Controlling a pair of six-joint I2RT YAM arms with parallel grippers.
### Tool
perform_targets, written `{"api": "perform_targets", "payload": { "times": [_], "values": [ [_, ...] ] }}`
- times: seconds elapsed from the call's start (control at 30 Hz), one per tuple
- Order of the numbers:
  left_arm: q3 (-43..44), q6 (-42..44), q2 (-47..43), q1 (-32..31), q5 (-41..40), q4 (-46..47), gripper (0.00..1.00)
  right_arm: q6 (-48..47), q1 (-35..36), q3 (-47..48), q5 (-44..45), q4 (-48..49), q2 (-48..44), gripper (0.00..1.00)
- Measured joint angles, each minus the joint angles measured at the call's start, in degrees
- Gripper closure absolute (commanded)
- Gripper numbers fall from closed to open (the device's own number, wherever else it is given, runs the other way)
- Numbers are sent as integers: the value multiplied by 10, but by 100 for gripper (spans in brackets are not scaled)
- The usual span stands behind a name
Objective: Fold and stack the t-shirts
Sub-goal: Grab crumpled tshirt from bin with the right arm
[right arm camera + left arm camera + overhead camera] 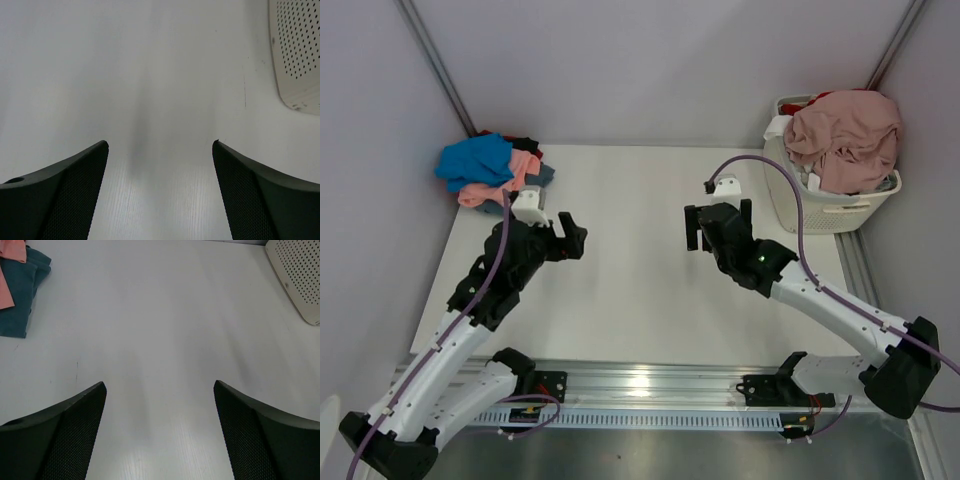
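Note:
The pink t-shirt bulges above the basket rim, outward of my right gripper and rightward in the top view, so I will rise and cross onto its table-side fold (801, 143).
A stack of folded t-shirts (492, 170) lies at the table's far left corner: blue on top, salmon and slate beneath, a dark one behind. Its slate edge (22, 295) and a salmon edge (11, 270) show in the left wrist view. A dusty-pink t-shirt (845, 135) is heaped in the white laundry basket (830, 205) at the far right. My left gripper (570, 237) (160, 390) is open and empty over bare table, right of the stack. My right gripper (705, 228) (160, 147) is open and empty, left of the basket.
The white table (630, 270) lies between the arms. The basket's perforated wall shows at the top right of both wrist views (300, 280) (297, 55). Walls and metal corner posts close off the back. A metal rail (650, 385) runs along the near edge.

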Motion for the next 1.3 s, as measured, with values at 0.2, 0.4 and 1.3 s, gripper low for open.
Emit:
{"api": "perform_targets", "payload": {
  "times": [0.2, 0.4, 1.3],
  "values": [
    [0, 0, 6, 0, 5, 0, 7, -3, 0, 0, -10, 5, 2, 9],
    [0, 0, 6, 0, 13, 0, 7, -6, 0, 7, -15, 10, 20, 9],
    [0, -5, -11, -13, 24, -3, 7, 9, -375, 366, 60, -53, 296, 11]
  ]
}}
